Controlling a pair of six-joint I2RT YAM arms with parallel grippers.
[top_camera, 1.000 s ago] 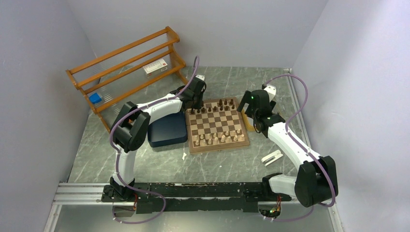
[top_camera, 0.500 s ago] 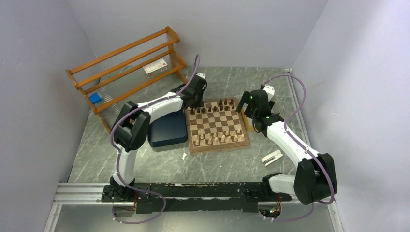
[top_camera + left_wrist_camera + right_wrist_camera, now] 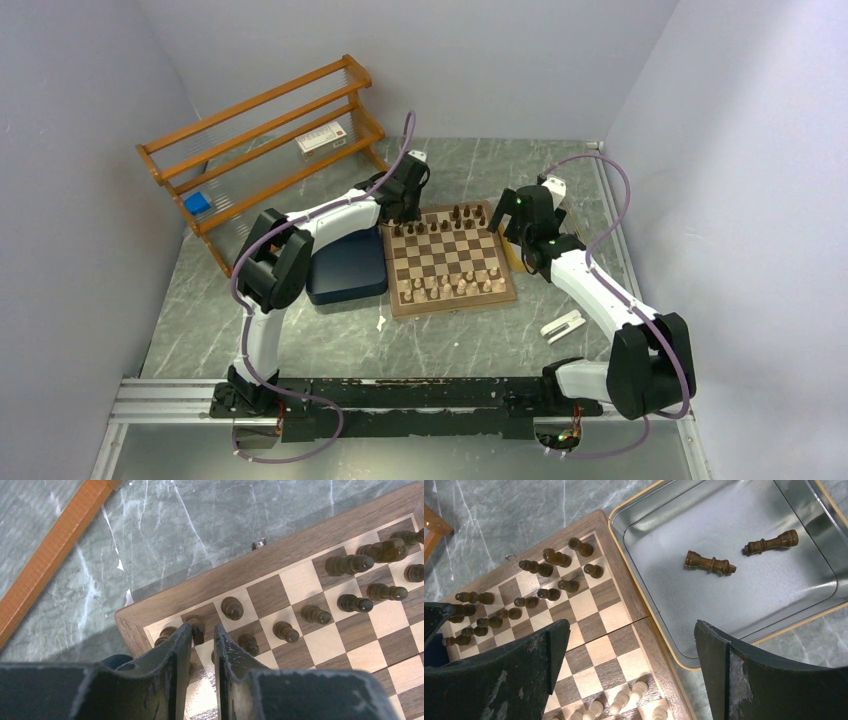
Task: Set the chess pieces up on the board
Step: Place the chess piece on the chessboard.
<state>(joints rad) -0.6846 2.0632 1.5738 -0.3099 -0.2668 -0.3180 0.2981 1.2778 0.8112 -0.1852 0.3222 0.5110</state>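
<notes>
The robot's right gripper needs to turn and go down into the tin tray next, onto the dark piece nearer the board, because that piece is still off the squares.
The board lies mid-table, with dark chess pieces in its far rows and cream ones in the near rows. My left gripper hovers over the board's far left corner. In the left wrist view its jaws stand a narrow gap apart with nothing between them. A dark piece stands just past the fingertips, another on the corner square. My right gripper is wide open and empty over the board's right edge. Two dark pieces lie in a tin tray.
A dark blue tray sits against the board's left side. A wooden rack stands at the far left. A small white object lies near the right arm. Cream pieces stand below the right gripper. Walls close in on three sides.
Both grippers have shifted only slightly: the left a little to the right and back, the right a little to the left. No piece has visibly moved.
</notes>
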